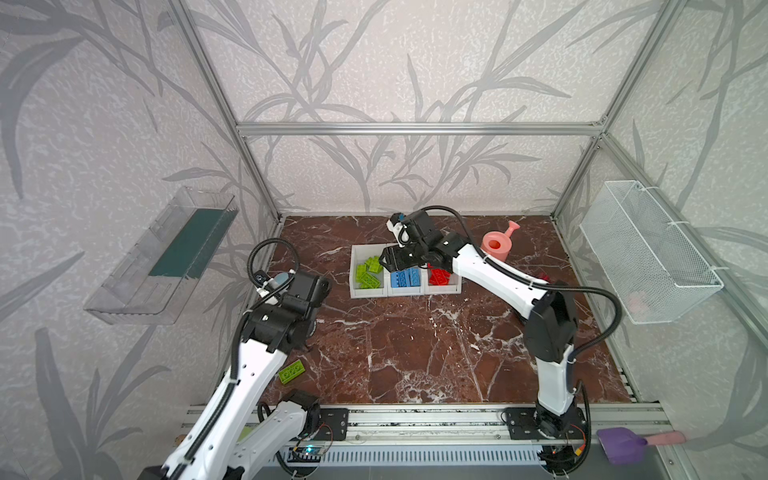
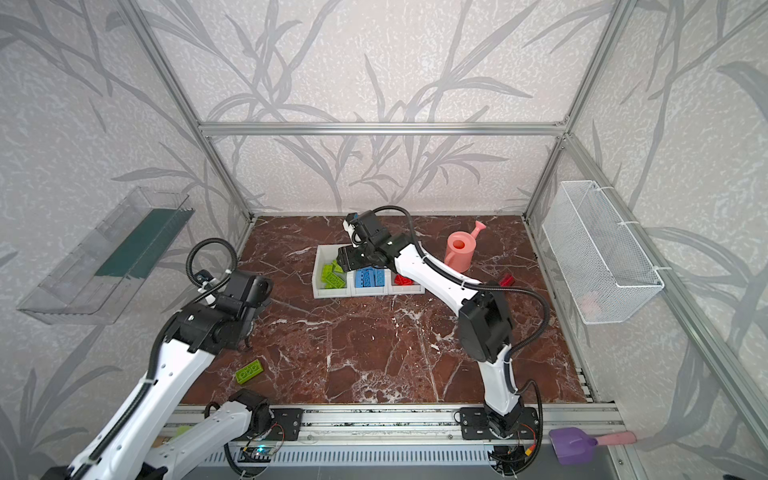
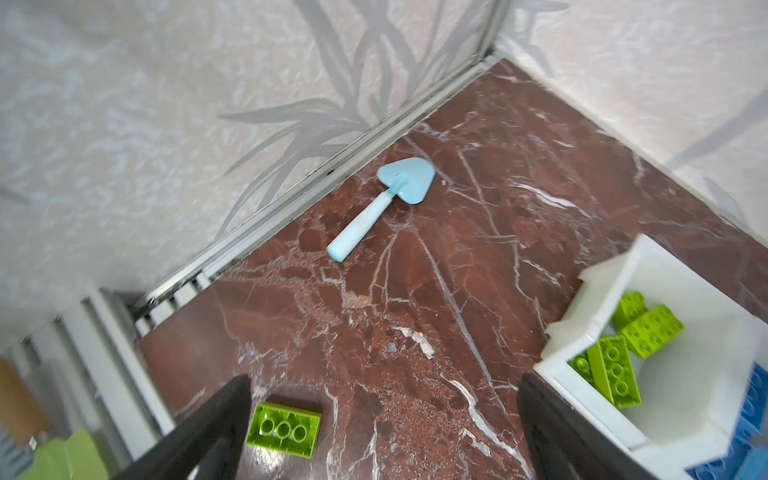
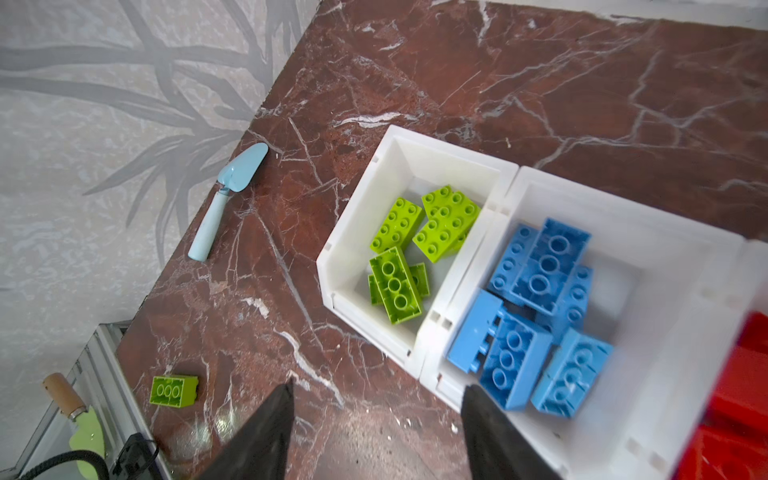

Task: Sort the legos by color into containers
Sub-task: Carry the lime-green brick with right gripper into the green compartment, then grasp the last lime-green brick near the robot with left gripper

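I will next pull my left gripper's open fingers back, turn them and lower them around the long sides of the lone green lego (image 1: 291, 371) (image 3: 284, 429), which is below and back.
Three joined white containers (image 1: 368, 292) (image 2: 330, 293) stand mid-table towards the back. Their left bin (image 4: 357, 195) holds several green legos (image 4: 444, 226) (image 1: 369, 272), the middle bin blue legos (image 4: 548, 257) (image 1: 405, 277), and the right bin red legos (image 1: 438, 276) (image 4: 739, 395). A lone green lego (image 1: 291, 371) (image 2: 248, 371) (image 3: 284, 429) (image 4: 173, 390) lies studs-down near the front left. My left gripper (image 3: 384, 380) hangs open and empty above the floor beside it. My right gripper (image 4: 380, 384) (image 1: 386, 259) hovers open and empty over the left and middle bins.
A pink watering can (image 1: 496, 245) stands behind the right arm, and a dark red piece (image 1: 543, 276) lies to its right. A light blue toy trowel (image 3: 382, 203) (image 4: 228, 195) lies by the left wall. A wire basket (image 1: 648, 249) and a clear tray (image 1: 166, 257) hang on the side walls.
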Action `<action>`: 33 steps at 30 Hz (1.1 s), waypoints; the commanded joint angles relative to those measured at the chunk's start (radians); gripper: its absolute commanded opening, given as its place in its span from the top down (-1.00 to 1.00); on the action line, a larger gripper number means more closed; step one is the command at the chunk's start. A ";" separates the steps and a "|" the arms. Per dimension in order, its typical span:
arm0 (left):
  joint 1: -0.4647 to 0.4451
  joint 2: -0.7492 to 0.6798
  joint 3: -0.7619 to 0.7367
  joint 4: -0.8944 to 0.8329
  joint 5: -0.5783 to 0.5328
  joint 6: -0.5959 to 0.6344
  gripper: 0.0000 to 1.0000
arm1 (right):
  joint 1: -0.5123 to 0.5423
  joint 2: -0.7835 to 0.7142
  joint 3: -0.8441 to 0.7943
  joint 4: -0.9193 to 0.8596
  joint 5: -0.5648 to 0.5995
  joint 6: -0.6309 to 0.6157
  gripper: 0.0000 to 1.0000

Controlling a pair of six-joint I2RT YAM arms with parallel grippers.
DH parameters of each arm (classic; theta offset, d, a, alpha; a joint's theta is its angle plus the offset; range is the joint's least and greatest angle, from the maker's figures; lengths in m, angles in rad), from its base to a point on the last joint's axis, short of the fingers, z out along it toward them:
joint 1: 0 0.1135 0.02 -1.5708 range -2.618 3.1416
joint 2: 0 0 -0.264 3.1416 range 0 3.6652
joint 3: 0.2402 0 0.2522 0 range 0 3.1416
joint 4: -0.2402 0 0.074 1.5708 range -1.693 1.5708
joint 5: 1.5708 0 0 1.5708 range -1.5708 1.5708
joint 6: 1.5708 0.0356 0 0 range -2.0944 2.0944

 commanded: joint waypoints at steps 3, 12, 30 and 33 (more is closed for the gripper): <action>0.050 0.126 -0.001 -0.184 0.017 -0.331 -0.98 | 0.001 -0.200 -0.256 0.128 0.021 0.006 -0.30; 0.331 0.169 -0.217 -0.063 0.246 -0.448 -0.99 | -0.002 -0.415 -0.527 0.114 0.070 -0.014 -0.31; 0.450 0.088 -0.543 0.296 0.409 -0.552 -0.93 | -0.019 -0.398 -0.594 0.121 0.032 -0.016 -0.30; 0.473 0.099 -0.550 0.309 0.398 -0.549 -0.93 | -0.035 -0.398 -0.603 0.123 0.021 -0.013 -0.30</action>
